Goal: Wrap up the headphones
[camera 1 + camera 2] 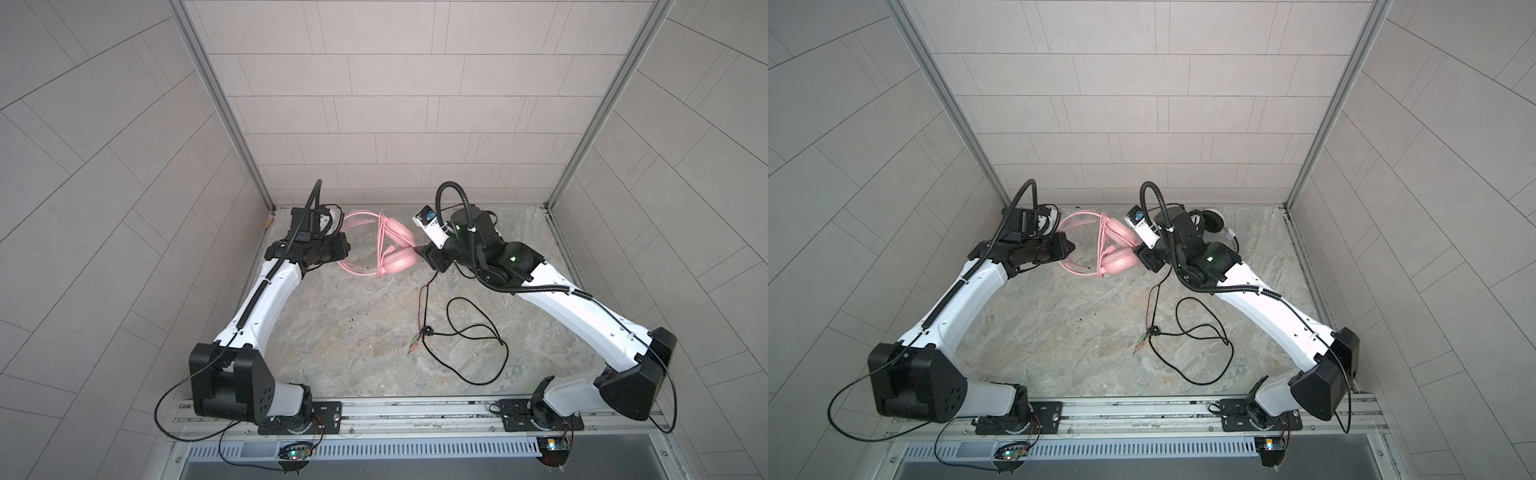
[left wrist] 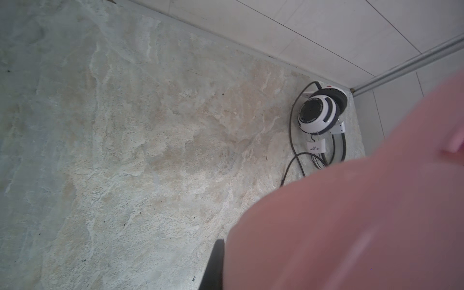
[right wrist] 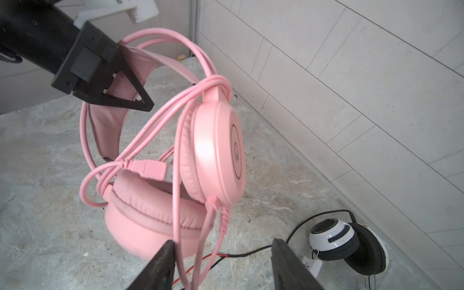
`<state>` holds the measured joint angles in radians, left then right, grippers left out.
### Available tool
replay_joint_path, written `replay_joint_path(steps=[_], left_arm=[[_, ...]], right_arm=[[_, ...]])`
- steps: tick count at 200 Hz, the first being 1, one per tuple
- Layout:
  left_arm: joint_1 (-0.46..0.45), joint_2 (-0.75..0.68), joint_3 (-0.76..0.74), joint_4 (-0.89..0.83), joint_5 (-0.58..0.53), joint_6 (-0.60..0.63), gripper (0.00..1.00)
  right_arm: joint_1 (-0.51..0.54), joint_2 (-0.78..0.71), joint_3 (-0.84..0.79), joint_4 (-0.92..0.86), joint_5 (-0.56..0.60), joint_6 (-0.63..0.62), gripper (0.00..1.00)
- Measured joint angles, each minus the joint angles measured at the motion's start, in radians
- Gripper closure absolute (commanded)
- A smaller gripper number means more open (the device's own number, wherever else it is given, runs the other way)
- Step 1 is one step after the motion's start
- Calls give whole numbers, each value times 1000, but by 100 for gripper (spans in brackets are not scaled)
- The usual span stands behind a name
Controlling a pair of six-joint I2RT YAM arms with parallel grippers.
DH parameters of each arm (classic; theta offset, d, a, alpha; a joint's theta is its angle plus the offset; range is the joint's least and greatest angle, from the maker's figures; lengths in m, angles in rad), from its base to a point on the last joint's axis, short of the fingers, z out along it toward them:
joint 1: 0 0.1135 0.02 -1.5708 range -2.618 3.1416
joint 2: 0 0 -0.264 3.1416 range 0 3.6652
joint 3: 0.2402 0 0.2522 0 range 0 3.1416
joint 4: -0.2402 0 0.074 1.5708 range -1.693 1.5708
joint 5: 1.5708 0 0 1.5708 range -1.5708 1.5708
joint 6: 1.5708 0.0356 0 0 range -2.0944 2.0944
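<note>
My left gripper should next lower the pink headphones onto the stone tabletop near the back wall and let go of the headband, because their cable is looped around the headphones' cups.
The pink headphones point(image 1: 395, 249) point(image 1: 1117, 253) hang just above the stone tabletop near the back wall. Their pink cable point(image 3: 155, 120) is looped around the cups and headband, and a pink USB plug point(image 3: 150, 170) is tucked in. My left gripper point(image 1: 345, 245) point(image 3: 135, 100) is shut on the padded headband. In its own wrist view, blurred pink point(image 2: 351, 213) fills the corner beside one dark finger point(image 2: 216, 263). My right gripper point(image 1: 419, 251) point(image 3: 223, 241) stands open under the lower cup, with loose pink cable strands hanging between its fingers. The white-and-black headphones point(image 1: 1212, 220) point(image 3: 346, 241) lie in the back right corner.
The long black cable point(image 1: 478, 328) point(image 1: 1204, 328) sprawls in loops across the right middle of the tabletop point(image 1: 353, 353) and ends in thin red and green leads point(image 1: 419, 332). Tiled walls and aluminium posts point(image 1: 232, 124) close in the back and sides. A metal rail point(image 1: 415, 411) runs along the front.
</note>
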<state>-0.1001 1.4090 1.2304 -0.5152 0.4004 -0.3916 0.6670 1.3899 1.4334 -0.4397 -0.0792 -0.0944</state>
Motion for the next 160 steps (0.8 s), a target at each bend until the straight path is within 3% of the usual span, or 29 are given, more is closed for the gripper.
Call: replay_joint_path(steps=[36, 96, 160], left_arm=[[43, 95, -55, 93, -70, -155, 100], [129, 324, -121, 295, -172, -431, 100], [241, 663, 178, 325, -212, -594, 100]], right_arm=[[-66, -95, -186, 174, 9, 135, 40], [-70, -134, -565, 379, 77, 253, 42], [-71, -125, -811, 642, 118, 349, 43]])
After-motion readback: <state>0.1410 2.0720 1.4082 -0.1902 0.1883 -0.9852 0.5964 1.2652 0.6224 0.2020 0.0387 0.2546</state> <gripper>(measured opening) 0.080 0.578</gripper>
